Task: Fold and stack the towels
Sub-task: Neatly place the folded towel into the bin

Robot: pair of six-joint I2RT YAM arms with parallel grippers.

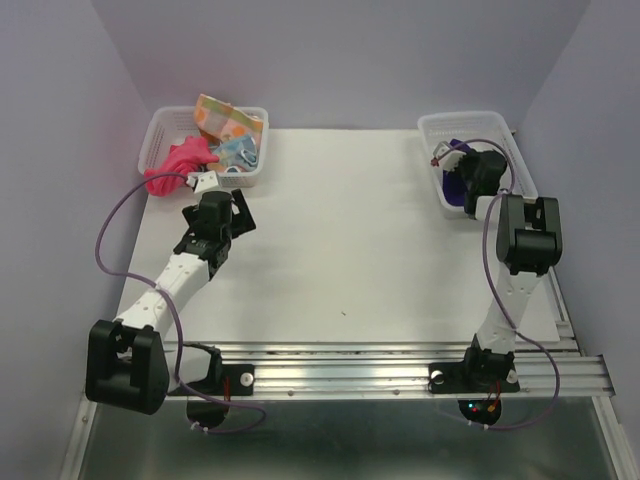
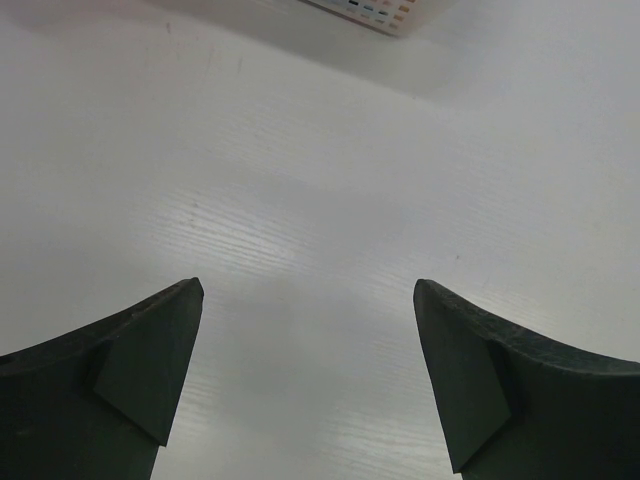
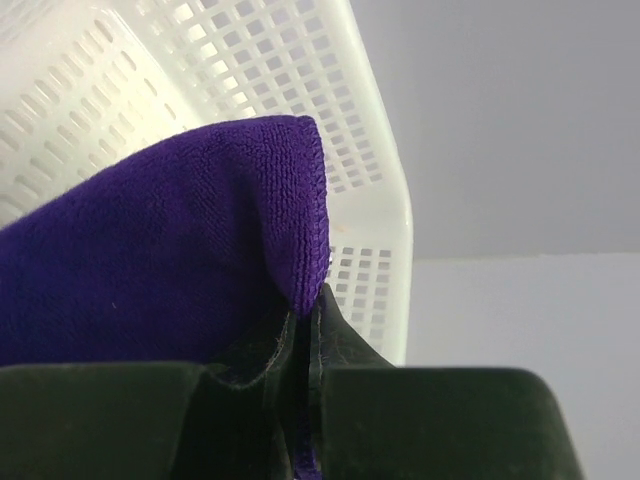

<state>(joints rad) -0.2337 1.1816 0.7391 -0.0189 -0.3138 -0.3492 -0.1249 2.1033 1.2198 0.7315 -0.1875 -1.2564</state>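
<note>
I will next carry the purple towel's corner outward with my right gripper toward the basket's far end point(image 1: 476, 124) point(image 3: 285, 75) and let go, because bare mesh shows there, outward of my right gripper.
My right gripper point(image 3: 305, 320) is shut on the dark purple towel point(image 3: 150, 250), pinching its folded edge inside the right white mesh basket point(image 3: 300, 60). From above, the right gripper point(image 1: 478, 172) sits in that basket point(image 1: 500, 135) over the purple towel point(image 1: 453, 187). The bright pink towel point(image 1: 175, 165), the light-blue patterned towel point(image 1: 240, 152) and the orange-yellow-pink patterned towel point(image 1: 222, 118) lie heaped in the left basket point(image 1: 160, 125). My left gripper point(image 2: 308, 290) is open and empty over bare white table point(image 2: 320, 180), just in front of the left basket; it also shows from above point(image 1: 238, 212).
A corner of the left basket point(image 2: 375, 12) shows at the top of the left wrist view. The white table top point(image 1: 350, 240) lies between the two baskets. Grey walls close in the back and sides. A metal rail point(image 1: 400, 365) runs along the near edge.
</note>
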